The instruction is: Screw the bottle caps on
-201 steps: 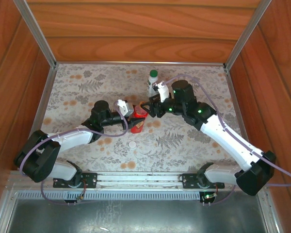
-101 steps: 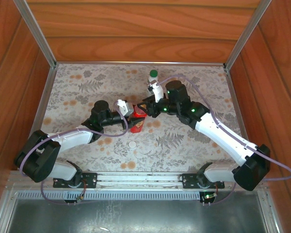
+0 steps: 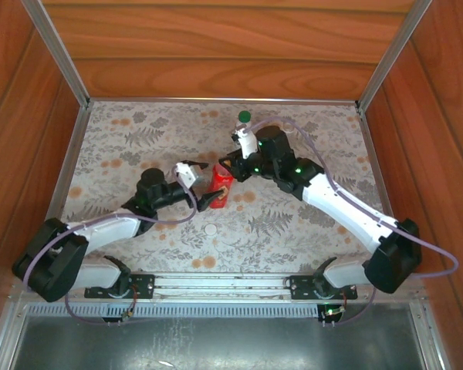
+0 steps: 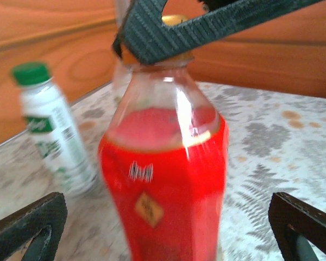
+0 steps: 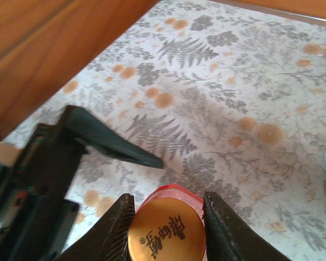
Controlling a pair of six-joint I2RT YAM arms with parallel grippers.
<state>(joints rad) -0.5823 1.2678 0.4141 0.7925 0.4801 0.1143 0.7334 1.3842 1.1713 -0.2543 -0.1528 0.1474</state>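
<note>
I need to carry the red bottle (image 3: 221, 188) outward with my right gripper to the empty cloth toward the back wall (image 3: 200, 153) and let go of it there, because the orange cap is on its neck.
The red bottle (image 3: 221, 188) is held up over the table's middle, its yellow-marked label (image 4: 148, 209) facing my left wrist. The orange cap (image 5: 165, 231) sits on its neck, and my right gripper (image 5: 167, 231) is shut on it from above (image 3: 227, 167). My left gripper (image 3: 207, 186) is open, and its fingers (image 4: 28, 228) stand wide on either side of the red bottle without touching it. The clear bottle with white-green label (image 4: 51, 130) stands behind, wearing the dark green cap (image 3: 244, 117); my right arm covers most of it in the top view. A white cap (image 3: 209, 230) lies loose nearer the front.
The patterned cloth (image 3: 123, 146) covers the table, with wooden walls (image 3: 216, 54) at the back and sides. A metal rail (image 3: 224, 284) runs along the near edge by the arm bases. My two arms nearly meet around the red bottle.
My left gripper has let go of the red bottle, opened and drawn back to the left. My right gripper has shifted left and slightly back and closed on the orange cap.
</note>
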